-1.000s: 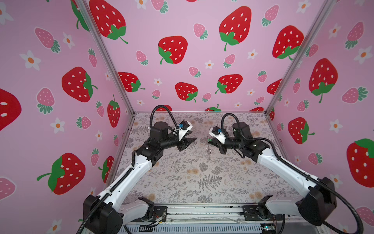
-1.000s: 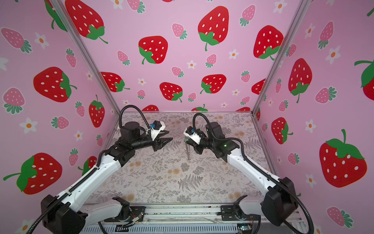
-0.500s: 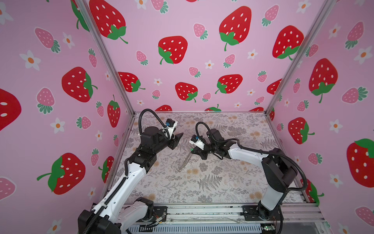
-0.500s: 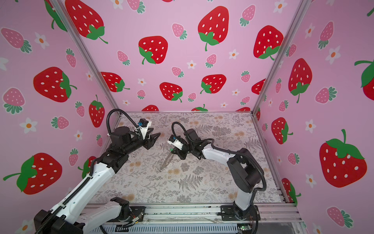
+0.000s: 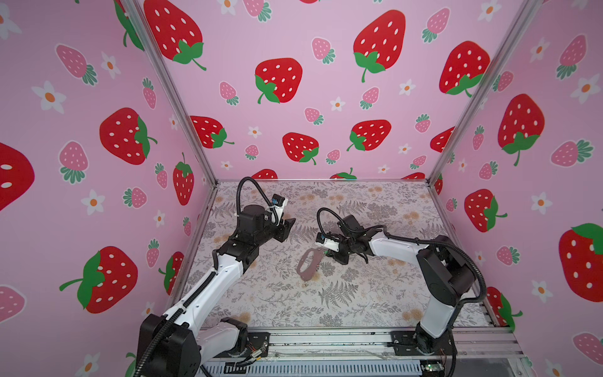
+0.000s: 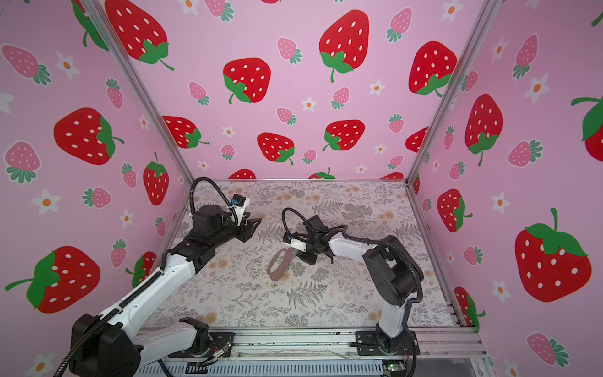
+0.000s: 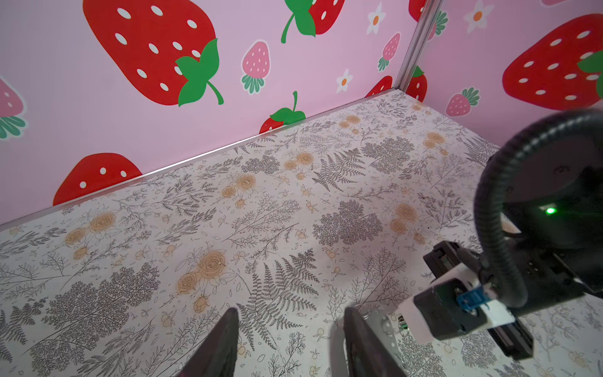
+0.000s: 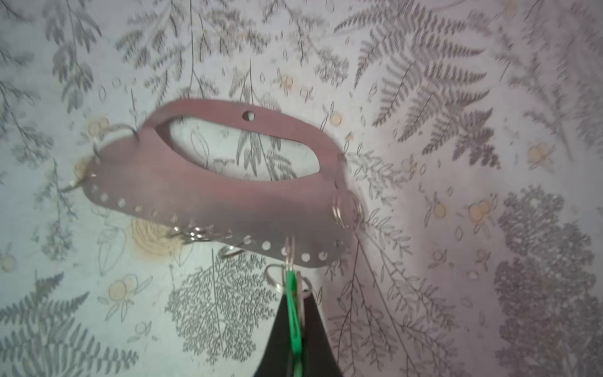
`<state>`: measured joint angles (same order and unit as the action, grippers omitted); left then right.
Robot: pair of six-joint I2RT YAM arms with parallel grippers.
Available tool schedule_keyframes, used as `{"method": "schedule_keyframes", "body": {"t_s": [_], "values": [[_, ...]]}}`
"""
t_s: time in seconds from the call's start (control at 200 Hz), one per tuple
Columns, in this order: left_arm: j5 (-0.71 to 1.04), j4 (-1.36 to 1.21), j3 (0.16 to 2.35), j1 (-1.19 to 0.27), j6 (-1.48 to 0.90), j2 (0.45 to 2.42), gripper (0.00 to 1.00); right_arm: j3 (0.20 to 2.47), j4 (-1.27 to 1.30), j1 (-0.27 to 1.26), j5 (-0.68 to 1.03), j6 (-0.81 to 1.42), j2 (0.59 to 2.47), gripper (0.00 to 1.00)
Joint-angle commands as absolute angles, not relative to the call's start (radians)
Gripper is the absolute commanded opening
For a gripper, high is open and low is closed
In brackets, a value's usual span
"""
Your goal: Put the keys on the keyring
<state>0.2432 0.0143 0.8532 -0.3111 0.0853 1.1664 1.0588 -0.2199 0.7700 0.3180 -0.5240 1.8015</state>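
My right gripper moves down to the mat beside the keyring's holed edge next and releases the keys there, since the keyring still hangs tilted.
My right gripper (image 8: 294,302) is shut on the keys, a single green tag (image 8: 294,321) seen edge-on between the black fingers. The tag's small metal ring (image 8: 274,278) meets a ring on the holed edge of the keyring (image 8: 228,192). In both top views the taupe keyring (image 5: 307,265) (image 6: 278,266) hangs tilted from the right gripper (image 5: 323,252) (image 6: 296,252), its lower end down at the mat. Off to the left, my left gripper (image 5: 289,225) (image 6: 256,224) (image 7: 291,314) stands open and empty, apart from the keyring.
The floor is a floral mat (image 5: 359,293), walled in by pink strawberry panels (image 5: 293,98) on three sides. A metal rail (image 5: 326,342) carries both arm bases at the front. In the left wrist view the right arm's wrist camera (image 7: 456,310) sits close by.
The right gripper has come down and to the left with the tag and dangling keyring, which now shows its flat face. The left gripper has drawn back to the left.
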Motion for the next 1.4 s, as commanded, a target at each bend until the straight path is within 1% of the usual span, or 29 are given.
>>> {"method": "schedule_keyframes", "body": {"t_s": [0.0,0.085,0.16,0.21,0.235,0.295,0.33,0.395,0.41,0.42,0.43,0.465,0.475,0.49,0.585,0.655,0.71,0.76,0.86,0.95,1.0,1.04,1.091,1.121,1.161,1.226,1.286,1.346,1.396], "values": [[0.232,-0.024,0.854,-0.309,0.072,1.172,0.54,1.033,-0.317,0.771,0.230,-0.615,1.794,0.00],[0.208,-0.024,0.849,-0.309,0.071,1.168,0.55,1.036,-0.326,0.771,0.184,-0.601,1.798,0.00],[0.191,-0.024,0.842,-0.309,0.072,1.161,0.55,1.038,-0.327,0.770,0.154,-0.571,1.791,0.04],[0.181,-0.021,0.835,-0.310,0.072,1.153,0.56,1.034,-0.357,0.771,0.133,-0.547,1.780,0.09],[0.171,-0.020,0.830,-0.309,0.070,1.147,0.57,1.028,-0.359,0.770,0.123,-0.534,1.771,0.13],[0.149,-0.021,0.809,-0.309,0.071,1.130,0.59,1.011,-0.366,0.769,0.107,-0.506,1.741,0.17],[0.143,-0.023,0.793,-0.310,0.072,1.118,0.61,0.997,-0.368,0.770,0.101,-0.491,1.720,0.21],[0.090,-0.031,0.760,-0.309,0.083,1.093,0.69,0.974,-0.374,0.770,0.088,-0.460,1.674,0.38],[0.078,-0.032,0.753,-0.308,0.087,1.087,0.72,0.968,-0.377,0.769,0.086,-0.454,1.662,0.43],[0.070,-0.033,0.747,-0.308,0.090,1.083,0.74,0.966,-0.379,0.769,0.086,-0.452,1.654,0.48],[0.060,-0.034,0.740,-0.308,0.090,1.080,0.76,0.962,-0.380,0.769,0.085,-0.449,1.646,0.57],[0.023,-0.040,0.717,-0.307,0.089,1.064,0.89,0.948,-0.382,0.765,0.077,-0.438,1.619,0.86],[0.013,-0.041,0.712,-0.306,0.088,1.059,0.94,0.944,-0.382,0.763,0.074,-0.436,1.612,0.96],[-0.001,-0.043,0.700,-0.304,0.087,1.053,0.99,0.937,-0.380,0.757,0.067,-0.432,1.600,1.00],[-0.069,-0.076,0.621,-0.264,0.055,1.002,0.99,0.886,-0.336,0.706,-0.028,-0.390,1.525,0.99],[-0.148,-0.136,0.551,-0.223,0.058,0.989,0.99,0.817,-0.174,0.641,-0.126,-0.340,1.458,0.99],[-0.248,-0.219,0.489,-0.191,0.046,1.015,0.99,0.711,0.053,0.561,-0.186,-0.280,1.396,0.99],[-0.282,-0.284,0.451,-0.148,0.010,1.067,0.99,0.586,0.312,0.473,-0.191,-0.214,1.347,0.99],[-0.237,-0.452,0.406,-0.075,-0.052,1.186,0.99,0.361,0.799,0.293,-0.101,-0.107,1.337,0.99],[-0.175,-0.696,0.359,-0.063,-0.011,1.315,0.99,0.284,1.028,0.245,-0.078,-0.153,1.408,0.99],[-0.156,-0.759,0.368,-0.056,-0.001,1.367,0.99,0.283,1.066,0.233,-0.071,-0.183,1.432,0.99],[-0.118,-0.806,0.365,-0.039,-0.006,1.402,0.99,0.277,1.130,0.197,-0.005,-0.151,1.464,0.99],[-0.075,-0.900,0.340,-0.021,-0.014,1.466,0.99,0.294,1.127,0.155,0.016,-0.107,1.490,0.99],[-0.062,-0.981,0.318,-0.014,-0.018,1.516,0.99,0.299,1.114,0.115,0.066,-0.082,1.494,0.99],[-0.051,-1.090,0.302,-0.012,-0.018,1.561,0.99,0.272,1.193,0.070,0.148,-0.053,1.525,0.99],[0.005,-0.905,0.359,-0.010,0.003,1.520,0.99,0.201,1.424,0.053,0.187,-0.026,1.596,0.99],[0.059,-0.886,0.388,-0.010,0.026,1.541,0.99,0.233,1.275,0.053,0.184,-0.051,1.548,0.99],[0.043,-0.814,0.418,-0.010,0.023,1.536,0.99,0.233,1.342,0.053,0.188,-0.034,1.585,0.99],[0.030,-0.822,0.424,-0.009,0.015,1.546,0.99,0.233,1.294,0.058,0.181,-0.050,1.556,0.99]]}}
